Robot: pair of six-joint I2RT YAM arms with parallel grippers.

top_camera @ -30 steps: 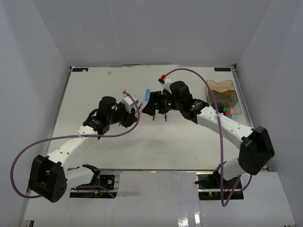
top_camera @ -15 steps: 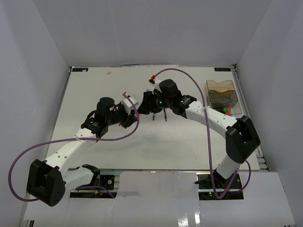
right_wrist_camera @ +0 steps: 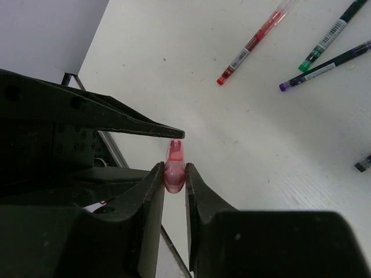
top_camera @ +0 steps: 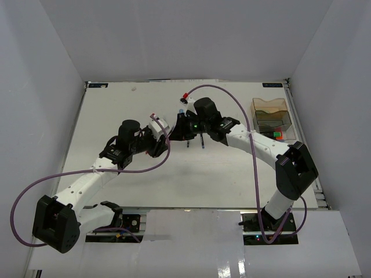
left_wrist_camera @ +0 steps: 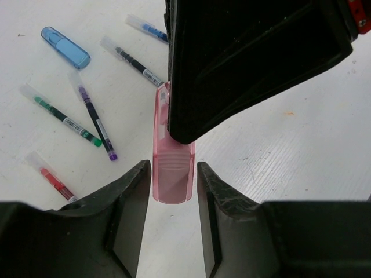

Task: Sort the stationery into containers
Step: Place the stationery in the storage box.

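Note:
Only my right gripper stands shut on the pink piece. It needs to move outward, away from the left gripper, and then down over the amber container (top_camera: 270,107).
A translucent pink piece (left_wrist_camera: 173,145) of stationery hangs above the table between both grippers. My right gripper (right_wrist_camera: 174,169) is shut on one end of the pink piece (right_wrist_camera: 175,152). My left gripper (left_wrist_camera: 173,169) straddles the other end, open, with a thin gap on each side. In the overhead view the two grippers meet at mid-table, left gripper (top_camera: 167,135) and right gripper (top_camera: 176,130). Below lie a blue piece (left_wrist_camera: 65,47), a green pen (left_wrist_camera: 64,119), a purple pen (left_wrist_camera: 93,119) and a red pen (left_wrist_camera: 52,176). The amber container (top_camera: 269,108) and the adjoining container (top_camera: 288,128) stand at the far right.
Two more thin pens (left_wrist_camera: 134,61) lie near the blue piece. Colour-capped markers (top_camera: 278,136) lie in the nearer tray. Purple cables loop from both arms. White walls enclose the table on three sides.
My right arm swung left to the left gripper and its jaws closed on the pink piece. My left jaws eased apart off the piece.

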